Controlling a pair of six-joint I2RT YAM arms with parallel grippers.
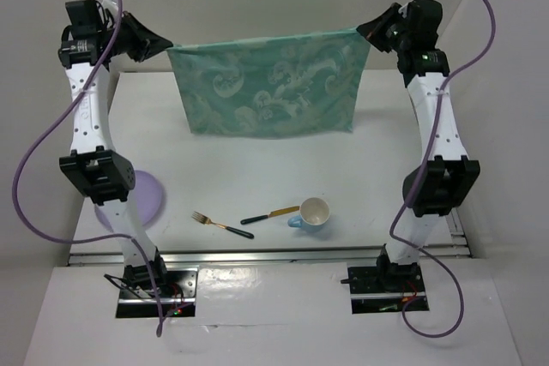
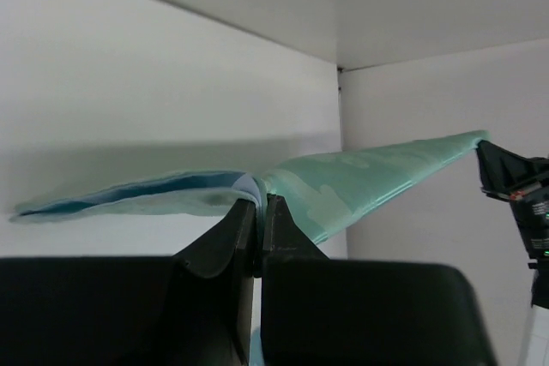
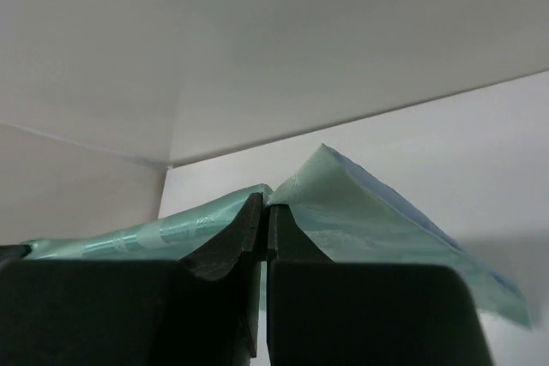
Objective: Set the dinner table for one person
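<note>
The bare tabletop beyond the fork is clear of cutlery and plate (image 1: 146, 197), so my left gripper needs to lower and pull back over it to release its mat corner.
A teal patterned cloth mat (image 1: 270, 85) hangs stretched in the air above the far part of the white dinner table (image 1: 386, 169). My left gripper (image 1: 167, 44) is shut on the mat's top left corner, and the wrist view shows the cloth (image 2: 360, 173) pinched between the jaws (image 2: 260, 203). My right gripper (image 1: 360, 30) is shut on the top right corner, with the cloth (image 3: 360, 203) pinched between its jaws (image 3: 264, 199). A fork (image 1: 221, 225), a knife (image 1: 269, 214), a light blue cup (image 1: 312, 213) and a lilac plate (image 1: 146, 197) lie on the near part of the table.
White walls enclose the table at the back and sides. Metal rails (image 1: 274, 255) run along the near edge by the arm bases. Purple cables loop beside both arms.
</note>
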